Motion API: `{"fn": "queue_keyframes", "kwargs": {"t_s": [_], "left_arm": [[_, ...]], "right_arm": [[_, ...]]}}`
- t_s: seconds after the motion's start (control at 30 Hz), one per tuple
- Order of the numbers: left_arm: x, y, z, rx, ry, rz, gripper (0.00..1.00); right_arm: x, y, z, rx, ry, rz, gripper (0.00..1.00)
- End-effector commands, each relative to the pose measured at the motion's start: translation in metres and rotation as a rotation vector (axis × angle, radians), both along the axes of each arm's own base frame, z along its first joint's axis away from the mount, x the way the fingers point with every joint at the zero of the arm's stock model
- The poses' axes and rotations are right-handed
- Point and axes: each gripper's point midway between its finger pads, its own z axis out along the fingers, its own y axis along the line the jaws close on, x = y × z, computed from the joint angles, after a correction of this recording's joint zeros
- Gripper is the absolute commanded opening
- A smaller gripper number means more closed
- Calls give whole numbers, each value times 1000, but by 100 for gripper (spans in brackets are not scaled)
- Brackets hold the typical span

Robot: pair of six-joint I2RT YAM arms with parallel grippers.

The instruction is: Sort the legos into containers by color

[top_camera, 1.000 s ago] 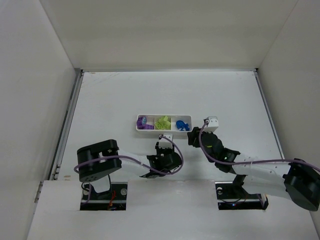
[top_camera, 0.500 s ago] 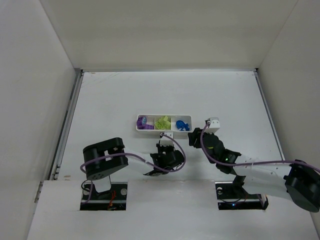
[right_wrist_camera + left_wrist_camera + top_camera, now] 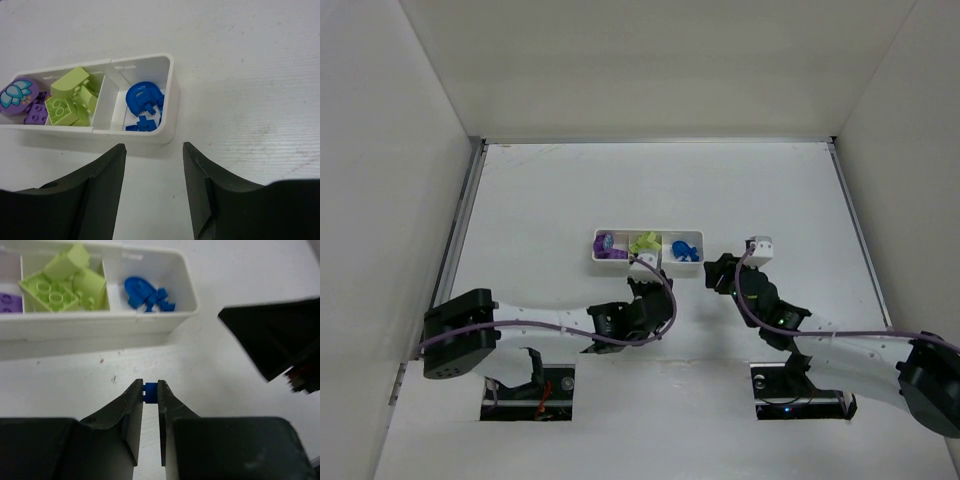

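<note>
The container of blue legos lies outward of the robot's left gripper, so the robot will next bring that gripper outward over the tray's near side and let go of the matching blue lego.
The white tray (image 3: 594, 245) sits mid-table, its three containers holding purple legos (image 3: 608, 245), lime legos (image 3: 644, 243) and blue legos (image 3: 684, 248). My left gripper (image 3: 150, 386) is just in front of the tray's near wall (image 3: 100, 327), shut on a tiny blue lego (image 3: 150, 391) pinched at its fingertips, raised well above the table. From overhead it (image 3: 642, 272) is below the lime container. My right gripper (image 3: 153, 150) stands open with nothing in it, in front of the tray's right end (image 3: 140, 136), facing the blue pieces (image 3: 142, 100).
The right gripper's dark body (image 3: 275, 340) is close by, on the right in the left wrist view. White walls enclose the table on three sides, with a metal rail (image 3: 460, 230) along the left edge. Purple cables loop over both arms.
The left gripper's jaws have closed onto the tiny blue lego, and the left arm's rear links have swung out to the left. The right gripper has drifted slightly right and nearer.
</note>
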Motion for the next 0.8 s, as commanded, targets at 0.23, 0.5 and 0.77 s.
{"fn": "queue_keyframes", "kwargs": {"t_s": [0.23,0.5,0.77], "left_arm": [[83,-32,55,-78,-43,0,9],[118,-57,40,-38,-12,-15,15],[107,-40,43,-32,-18,-2,64]], "right_arm": [[6,-18,12,142,-34,-59,55],[6,-22,13,165,-37,-60,55],[6,-22,12,162,-35,-63,55]]}}
